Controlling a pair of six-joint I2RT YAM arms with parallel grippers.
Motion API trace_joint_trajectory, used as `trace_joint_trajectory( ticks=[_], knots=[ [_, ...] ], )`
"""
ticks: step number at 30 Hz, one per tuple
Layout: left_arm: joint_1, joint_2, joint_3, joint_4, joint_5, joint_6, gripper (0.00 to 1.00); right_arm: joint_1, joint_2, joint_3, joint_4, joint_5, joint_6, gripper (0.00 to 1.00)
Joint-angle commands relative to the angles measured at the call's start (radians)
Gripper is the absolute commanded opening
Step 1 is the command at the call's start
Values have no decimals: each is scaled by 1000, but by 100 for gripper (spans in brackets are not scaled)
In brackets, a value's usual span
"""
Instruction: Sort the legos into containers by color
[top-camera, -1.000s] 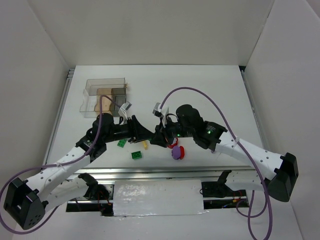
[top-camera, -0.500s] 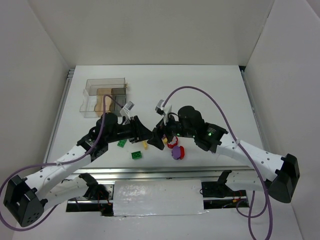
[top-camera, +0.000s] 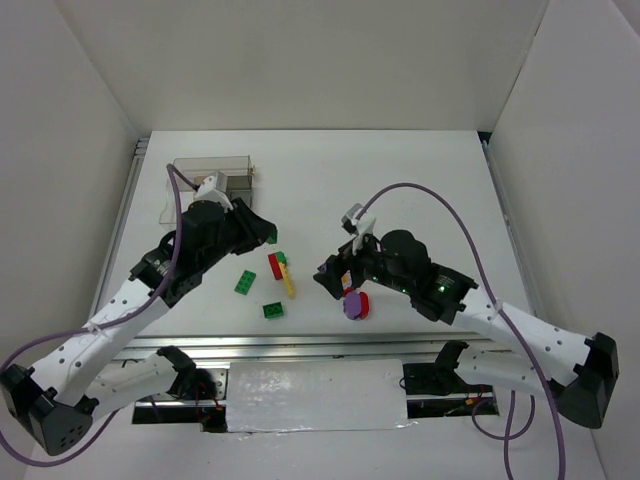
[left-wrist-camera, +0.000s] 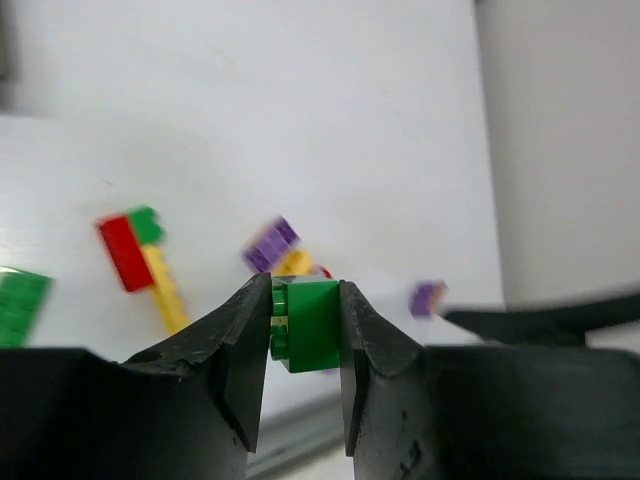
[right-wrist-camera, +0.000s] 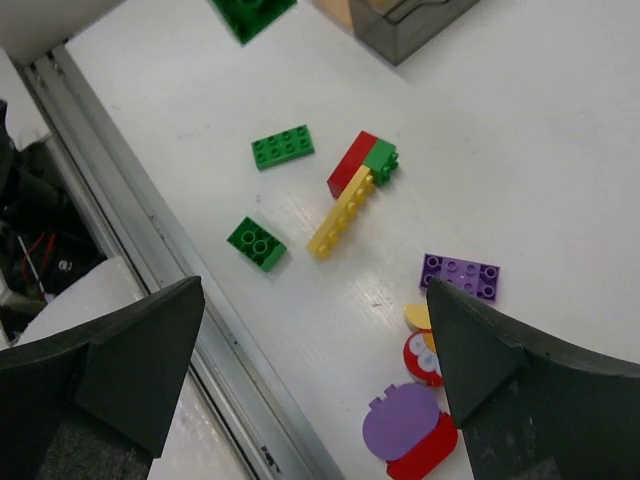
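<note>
My left gripper goes outward and to the left in the top view next, over the box's grey section (top-camera: 239, 189), since the green brick hangs outside the clear box.
My left gripper (left-wrist-camera: 305, 325) is shut on a small green brick (left-wrist-camera: 312, 322), held off the table near the clear box of containers (top-camera: 208, 164); from above the brick (top-camera: 271, 238) shows at the fingertips. My right gripper (right-wrist-camera: 315, 350) hangs open and empty over loose legos: a red brick (right-wrist-camera: 352, 165) joined to a green one (right-wrist-camera: 382, 160) and a long yellow bar (right-wrist-camera: 340, 215), a green plate (right-wrist-camera: 283, 147), a green brick (right-wrist-camera: 257, 244), a purple plate (right-wrist-camera: 460, 275), and a purple disc (right-wrist-camera: 403, 425) on a red piece. From above, the right gripper (top-camera: 335, 272) sits right of the yellow bar (top-camera: 288, 280).
The box's grey compartment corner (right-wrist-camera: 410, 20) shows at the top of the right wrist view. A metal rail (top-camera: 310, 345) runs along the table's near edge, close to the green brick (top-camera: 273, 310). White walls enclose the table on three sides.
The grippers, together at the table's middle before, have drawn apart. The right one opened and pulled back right. The left one lifted the green brick up-left towards the box, uncovering the red, green and yellow cluster.
</note>
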Motion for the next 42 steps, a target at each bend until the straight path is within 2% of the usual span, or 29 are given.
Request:
trace_joint_trajectory(
  ticks=[1, 7, 11, 20, 26, 28, 32, 36, 38, 39, 40, 42],
  knots=[
    [73, 40, 62, -72, -172, 54, 0, -5, -103, -33, 21, 130, 54, 100],
    [240, 124, 95, -53, -128, 89, 0, -7, -243, -97, -62, 348, 178, 100],
    [307, 194, 111, -41, -120, 115, 0, -10, -346, -119, -145, 443, 359, 100],
    [403, 331, 107, 48, -48, 94, 0, -10, -407, -134, -223, 410, 430, 100],
    [422, 492, 194, 92, -48, 86, 0, -10, -381, -157, -198, 338, 450, 100],
    [428, 564, 238, 94, -65, 92, 3, -11, -372, -162, -192, 319, 456, 100],
    [443, 679, 298, 94, -89, 89, 15, -11, -364, -171, -183, 287, 456, 100],
    [460, 805, 375, 89, -102, 75, 19, -10, -351, -168, -183, 263, 447, 100],
    [462, 860, 407, 80, -105, 78, 28, -8, -346, -162, -188, 256, 446, 100],
    [463, 871, 435, 64, -111, 80, 35, -8, -344, -159, -192, 244, 441, 100],
    [462, 879, 441, 63, -111, 80, 57, -10, -343, -159, -195, 238, 436, 100],
    [462, 867, 432, 71, -126, 75, 74, -8, -341, -160, -200, 229, 432, 100]
  ],
)
